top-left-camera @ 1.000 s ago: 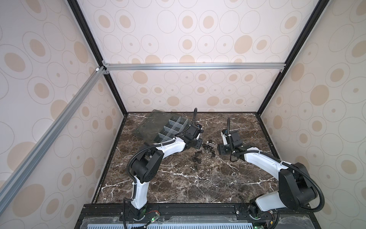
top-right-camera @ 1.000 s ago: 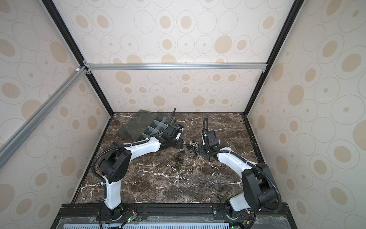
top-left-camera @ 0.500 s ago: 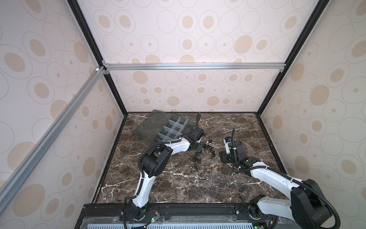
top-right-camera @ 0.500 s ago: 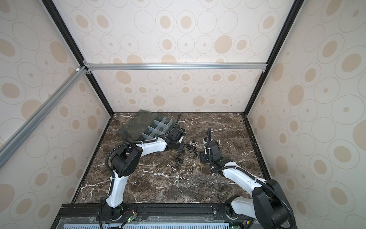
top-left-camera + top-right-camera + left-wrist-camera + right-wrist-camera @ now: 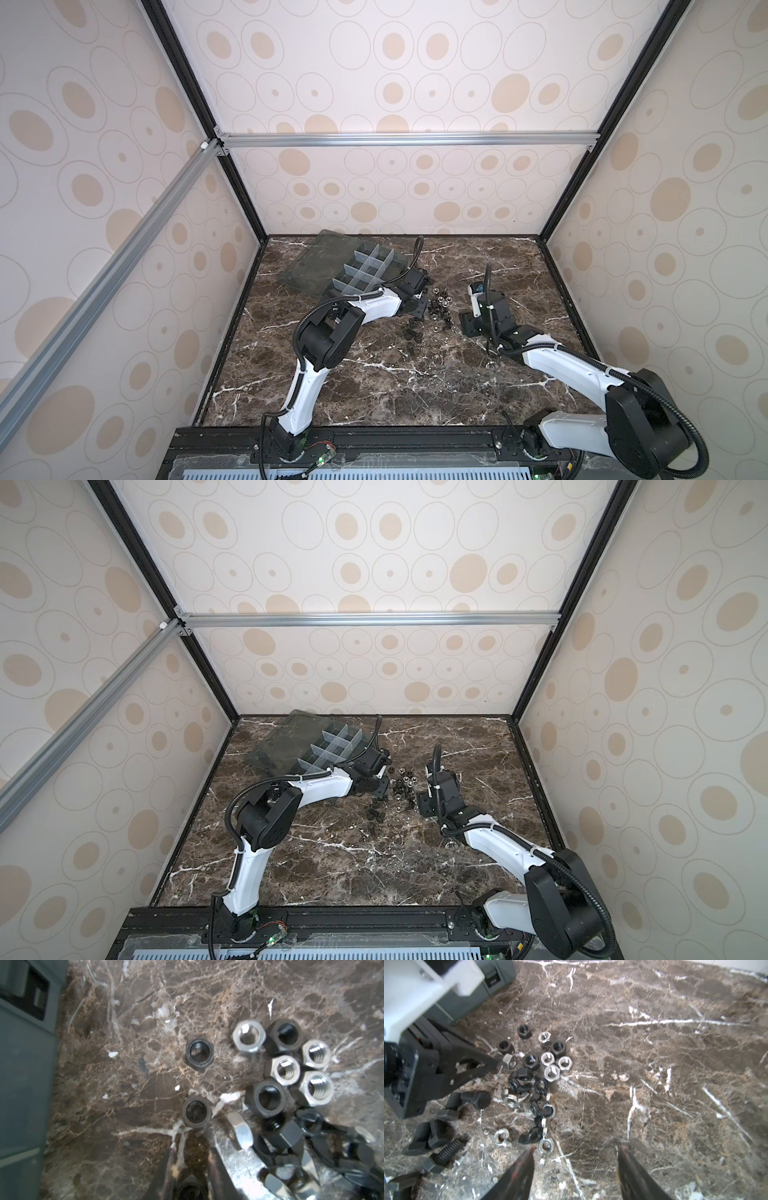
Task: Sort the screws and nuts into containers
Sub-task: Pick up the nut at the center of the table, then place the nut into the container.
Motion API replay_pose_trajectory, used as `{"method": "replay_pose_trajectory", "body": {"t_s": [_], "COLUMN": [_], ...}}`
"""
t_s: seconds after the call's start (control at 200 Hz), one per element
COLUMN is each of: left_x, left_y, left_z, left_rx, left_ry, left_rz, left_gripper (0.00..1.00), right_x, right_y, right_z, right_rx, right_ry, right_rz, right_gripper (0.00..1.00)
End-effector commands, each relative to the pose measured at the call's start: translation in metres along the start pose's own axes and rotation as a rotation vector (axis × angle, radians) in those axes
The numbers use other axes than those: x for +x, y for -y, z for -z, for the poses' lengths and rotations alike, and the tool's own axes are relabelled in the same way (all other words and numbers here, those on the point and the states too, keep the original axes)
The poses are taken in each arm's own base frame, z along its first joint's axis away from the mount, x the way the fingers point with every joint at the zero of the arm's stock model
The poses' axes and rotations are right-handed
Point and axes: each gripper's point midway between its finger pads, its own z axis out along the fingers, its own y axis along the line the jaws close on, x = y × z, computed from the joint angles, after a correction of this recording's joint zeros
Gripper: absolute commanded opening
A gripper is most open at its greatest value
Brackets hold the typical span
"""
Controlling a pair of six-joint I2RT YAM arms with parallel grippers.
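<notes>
Next, the left gripper rises away from the pile, over the organizer's compartments, and releases the black nut. The compartments lie past the organizer's grey side beside my gripper.
Silver and black nuts (image 5: 440, 305) (image 5: 405, 785) lie in a loose pile mid-table. In the left wrist view several nuts (image 5: 286, 1070) cluster together, and two black ones (image 5: 200, 1054) sit apart. My left gripper (image 5: 190, 1153) (image 5: 417, 309) is at the pile's edge, its jaws narrow and shut on a black nut (image 5: 191, 1189). Black screws (image 5: 475, 1098) (image 5: 412, 332) lie in front of it. My right gripper (image 5: 577, 1148) (image 5: 467, 328) is open over bare marble beside the pile, with nothing between its fingers. The containers (image 5: 365, 270) (image 5: 332, 746) stand behind the left gripper.
The organizer's clear lid (image 5: 320, 262) lies open against the back left wall. Its grey side wall (image 5: 25, 1084) stands close beside the left gripper. A small silver ring-shaped piece (image 5: 545, 1146) lies just off one right fingertip (image 5: 532, 1148). Bare marble (image 5: 675, 1064) stretches away from the pile.
My left gripper has moved from beside the organizer to the nut pile and its jaws have narrowed. The right arm has pulled back a little toward the front.
</notes>
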Motion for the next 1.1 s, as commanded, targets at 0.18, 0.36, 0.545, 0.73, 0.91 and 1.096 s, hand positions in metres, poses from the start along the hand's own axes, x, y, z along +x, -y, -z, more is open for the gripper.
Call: {"method": "replay_pose_trajectory", "body": {"t_s": [0.18, 0.36, 0.545, 0.73, 0.91, 1.096], "left_x": [-0.044, -0.062, -0.083, -0.069, -0.044, -0.018], "left_y": [0.007, 0.005, -0.012, -0.057, -0.109, -0.122], "left_z": [0.049, 0.069, 0.106, 0.121, 0.124, 0.104], "left_rx": [0.014, 0.031, 0.118, 0.033, -0.053, -0.073], "left_ry": [0.081, 0.100, 0.152, 0.135, 0.121, 0.078], "left_rz": [0.009, 0.013, 0.070, 0.089, 0.134, 0.130], "left_gripper": [0.19, 0.16, 0.16, 0.16, 0.17, 0.16], "right_x": [-0.021, -0.023, -0.028, -0.034, -0.037, -0.041], "right_y": [-0.004, -0.008, -0.009, -0.014, -0.020, -0.028], "right_z": [-0.001, -0.001, 0.001, 0.000, -0.004, -0.006], "right_rx": [-0.001, -0.017, -0.028, -0.049, -0.073, -0.091], "right_ry": [0.042, 0.043, 0.055, 0.062, 0.061, 0.060], "right_rz": [0.026, 0.029, 0.041, 0.040, 0.028, 0.041], "right_gripper": [0.67, 0.66, 0.67, 0.67, 0.67, 0.67]}}
